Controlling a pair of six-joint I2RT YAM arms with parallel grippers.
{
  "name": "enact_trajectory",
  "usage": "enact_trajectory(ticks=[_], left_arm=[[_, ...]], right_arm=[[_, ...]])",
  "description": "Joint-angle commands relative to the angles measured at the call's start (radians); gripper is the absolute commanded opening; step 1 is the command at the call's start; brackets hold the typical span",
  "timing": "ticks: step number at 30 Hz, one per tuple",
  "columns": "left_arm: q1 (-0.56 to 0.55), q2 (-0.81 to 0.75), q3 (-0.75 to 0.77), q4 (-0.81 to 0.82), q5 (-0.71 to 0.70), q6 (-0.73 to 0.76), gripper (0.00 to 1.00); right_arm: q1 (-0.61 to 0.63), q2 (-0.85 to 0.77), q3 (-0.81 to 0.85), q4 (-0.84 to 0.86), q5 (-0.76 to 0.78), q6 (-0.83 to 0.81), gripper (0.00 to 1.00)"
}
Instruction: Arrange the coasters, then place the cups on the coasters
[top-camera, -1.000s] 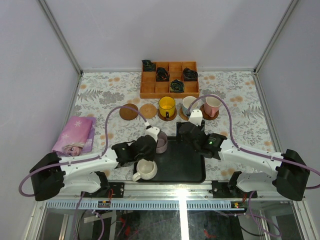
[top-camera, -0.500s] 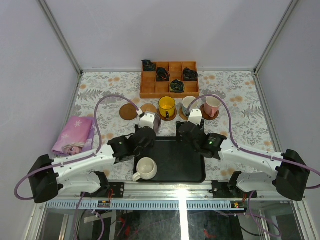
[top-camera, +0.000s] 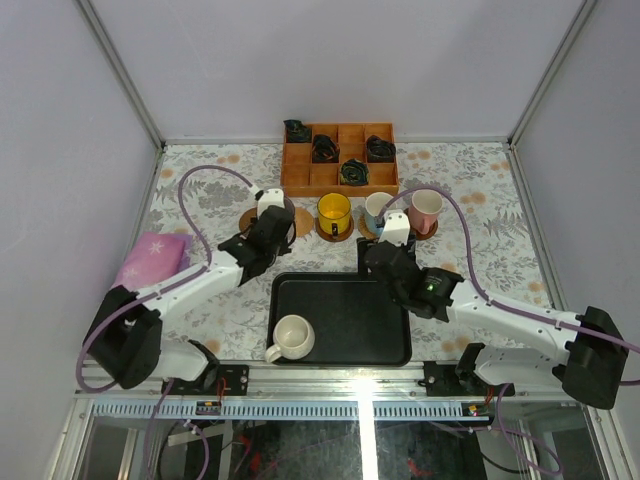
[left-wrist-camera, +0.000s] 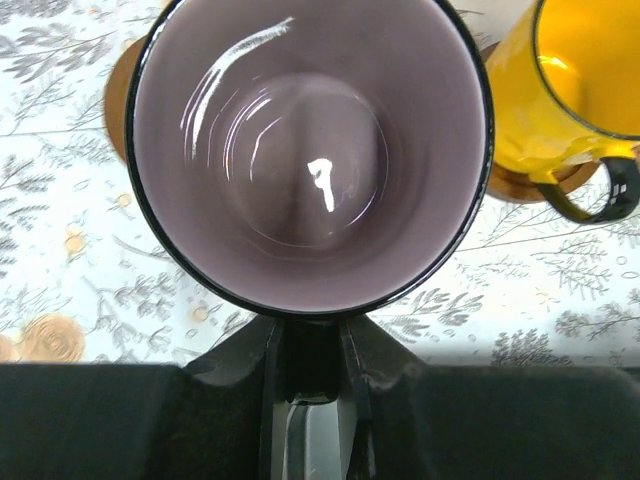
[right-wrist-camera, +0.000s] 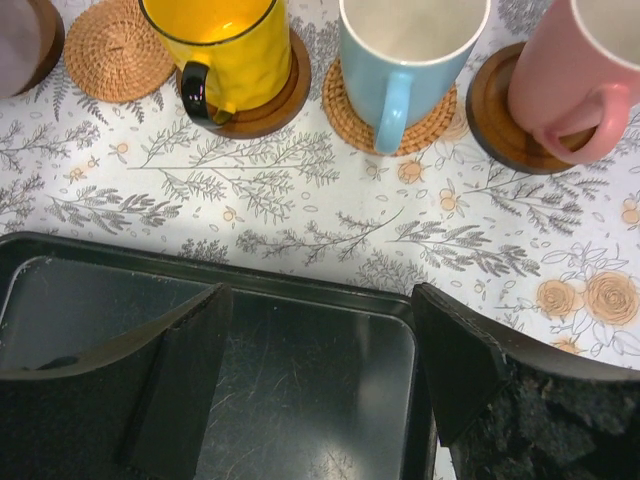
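Observation:
The left gripper moves the mauve cup toward the yellow cup and down next, to release it upon the tan coaster (top-camera: 303, 222), because that coaster is still bare.
My left gripper (top-camera: 273, 220) is shut on the handle of the mauve cup (left-wrist-camera: 310, 150), holding it upright between the leftmost dark coaster (left-wrist-camera: 115, 95) and the tan one; whether the cup touches the dark coaster I cannot tell. A bare tan coaster (top-camera: 299, 222) lies just to the right. The yellow cup (top-camera: 334, 213), blue cup (top-camera: 378, 209) and pink cup (top-camera: 424, 208) each stand on a coaster. The cream cup (top-camera: 293, 338) sits in the black tray (top-camera: 350, 300). My right gripper (right-wrist-camera: 320, 350) hangs open and empty over the tray's far right corner.
A wooden compartment box (top-camera: 338, 160) with dark items stands behind the row of cups. A pink printed pouch (top-camera: 150, 262) lies at the left. The flowered tablecloth (top-camera: 200, 185) covers the table.
My left arm has carried the mauve cup off the tray's far left side and out towards the tan coaster beside the yellow cup. The right gripper has shifted slightly and stays open.

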Motion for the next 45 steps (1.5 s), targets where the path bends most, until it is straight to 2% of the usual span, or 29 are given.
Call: enact_trajectory(ticks=[1,15,45], left_arm=[[0.035,0.069,0.088,0.196,0.06,0.033,0.0],[0.126,0.297,0.201,0.28,0.183,0.038,0.0],[0.151,0.409,0.215,0.321,0.236,0.057,0.0]], right_arm=[[0.005,-0.022,0.011,0.066,0.077,-0.056,0.79],[-0.052,0.02,0.003,0.116,0.03,-0.073,0.74],[-0.056,0.063,0.0,0.13,-0.018,-0.051,0.71]])
